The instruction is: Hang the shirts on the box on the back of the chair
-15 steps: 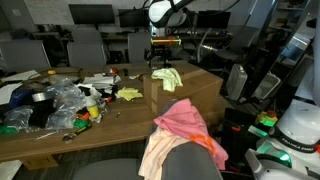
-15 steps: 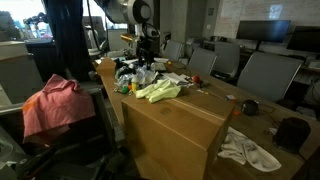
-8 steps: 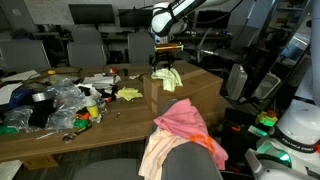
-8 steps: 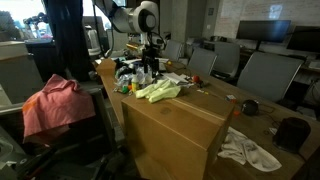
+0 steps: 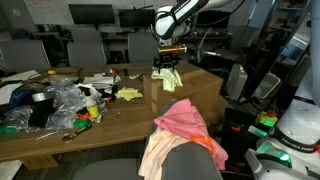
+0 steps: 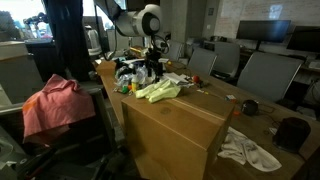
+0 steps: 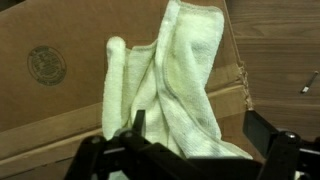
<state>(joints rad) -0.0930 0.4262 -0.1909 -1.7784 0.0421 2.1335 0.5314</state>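
The pale yellow-green towel's bunched folds over the box lie between my open fingers, so my gripper comes down onto them next and closes there.
A pale yellow-green towel (image 5: 168,77) (image 6: 158,91) lies crumpled on the brown cardboard box (image 5: 195,90) (image 6: 175,125). My gripper (image 5: 168,57) (image 6: 151,68) hangs just above it, open. In the wrist view the towel (image 7: 170,75) fills the gap between the two dark fingers (image 7: 138,122), and the gripper (image 7: 200,130) holds nothing. The box (image 7: 55,60) shows beneath the cloth. A pink shirt (image 5: 188,122) (image 6: 55,105) and a peach-orange shirt (image 5: 158,152) are draped over the back of the grey chair (image 5: 195,165).
A wooden table (image 5: 120,118) beside the box carries plastic bags and small clutter (image 5: 50,105). A white cloth (image 6: 250,150) and a black object (image 6: 290,132) lie on the near table. Grey office chairs (image 6: 265,75) stand behind.
My gripper has come down and a little forward toward the yellow-green towel, staying open. The towel and the shirts have not moved.
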